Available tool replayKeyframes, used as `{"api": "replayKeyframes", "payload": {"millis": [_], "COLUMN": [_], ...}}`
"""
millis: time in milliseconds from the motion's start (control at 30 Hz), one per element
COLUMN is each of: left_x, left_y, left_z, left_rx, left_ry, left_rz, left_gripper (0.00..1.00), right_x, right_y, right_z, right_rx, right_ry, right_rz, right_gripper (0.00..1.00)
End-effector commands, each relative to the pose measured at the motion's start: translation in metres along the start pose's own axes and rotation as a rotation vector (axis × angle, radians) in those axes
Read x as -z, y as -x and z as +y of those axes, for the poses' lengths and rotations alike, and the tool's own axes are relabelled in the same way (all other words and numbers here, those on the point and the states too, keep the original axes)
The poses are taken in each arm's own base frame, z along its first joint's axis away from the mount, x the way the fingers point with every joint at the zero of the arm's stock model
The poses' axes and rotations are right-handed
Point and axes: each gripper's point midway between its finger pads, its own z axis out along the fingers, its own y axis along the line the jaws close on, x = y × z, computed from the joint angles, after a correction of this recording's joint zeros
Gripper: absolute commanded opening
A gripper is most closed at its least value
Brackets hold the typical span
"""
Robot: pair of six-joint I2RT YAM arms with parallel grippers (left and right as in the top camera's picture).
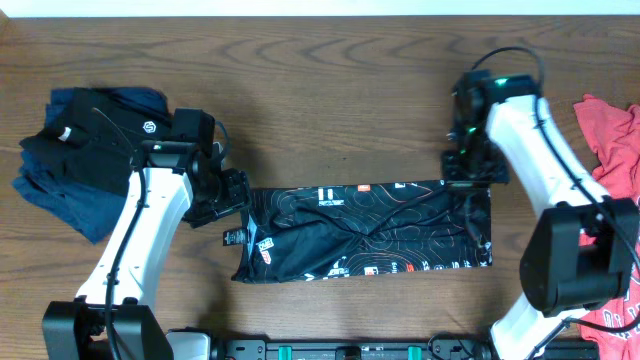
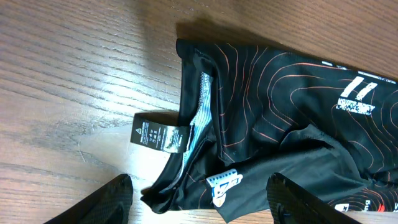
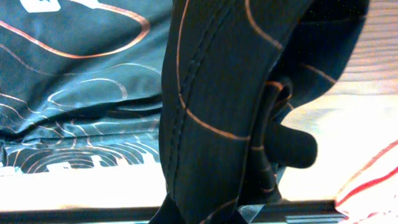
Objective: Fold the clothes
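I will next use my right gripper to carry its held corner over the jersey toward the middle, to the left in the overhead view, because the jersey still lies long.
The clothes here are a black jersey with thin orange contour lines, lying as a long folded strip across the middle of the table. My left gripper hovers open over its left end. In the left wrist view the two dark fingers stand wide apart either side of the jersey's collar edge, near a black care label. My right gripper is shut on the strip's far right corner. In the right wrist view a bunched fold of the jersey rises out of the gripper and hides the fingers.
A pile of dark blue and black garments lies at the left, behind my left arm. A red T-shirt with white print hangs over the table's right edge. Bare wooden table stretches behind the jersey.
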Motion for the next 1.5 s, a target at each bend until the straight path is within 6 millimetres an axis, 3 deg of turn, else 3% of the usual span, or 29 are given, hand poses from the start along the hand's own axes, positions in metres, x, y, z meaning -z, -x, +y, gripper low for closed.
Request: {"api": "replayKeyframes", "payload": {"millis": [0, 333, 467, 600, 767, 867, 1067, 1267, 1467], "left_x": [0.01, 0.01, 0.01, 0.01, 0.01, 0.01, 0.01, 0.01, 0.01], "left_y": [0.006, 0.006, 0.006, 0.005, 0.003, 0.003, 0.003, 0.003, 0.003], "left_z": [0.0, 0.0, 0.0, 0.001, 0.001, 0.001, 0.001, 0.001, 0.001], "left_rx": [-0.017, -0.021, -0.021, -0.02, -0.019, -0.019, -0.019, -0.019, -0.019], "left_ry": [0.0, 0.001, 0.001, 0.003, 0.005, 0.006, 0.006, 0.006, 0.006], "left_rz": [-0.035, -0.036, -0.034, -0.03, -0.023, -0.022, -0.022, -0.022, -0.022], "left_gripper": [0.71, 0.71, 0.71, 0.71, 0.71, 0.71, 0.71, 0.71, 0.71], "right_x": [-0.011, -0.041, -0.041, -0.037, -0.036, -0.038, -0.035, -0.028, -0.038], "right_y": [-0.008, -0.011, -0.006, -0.002, 0.001, 0.0, 0.011, 0.028, 0.022], "right_z": [0.019, 0.057, 0.076, 0.106, 0.111, 0.1, 0.036, 0.008, -0.012], "right_rx": [-0.02, 0.065, 0.1, 0.2, 0.203, 0.183, -0.078, -0.119, -0.127], "right_ry": [-0.015, 0.009, 0.068, 0.208, 0.236, 0.181, -0.116, -0.235, -0.275], "right_rz": [0.001, -0.033, -0.064, -0.09, -0.101, -0.095, -0.161, -0.249, -0.21], "right_gripper": [0.01, 0.05, 0.27, 0.29, 0.3, 0.23, 0.21, 0.21, 0.22]}}
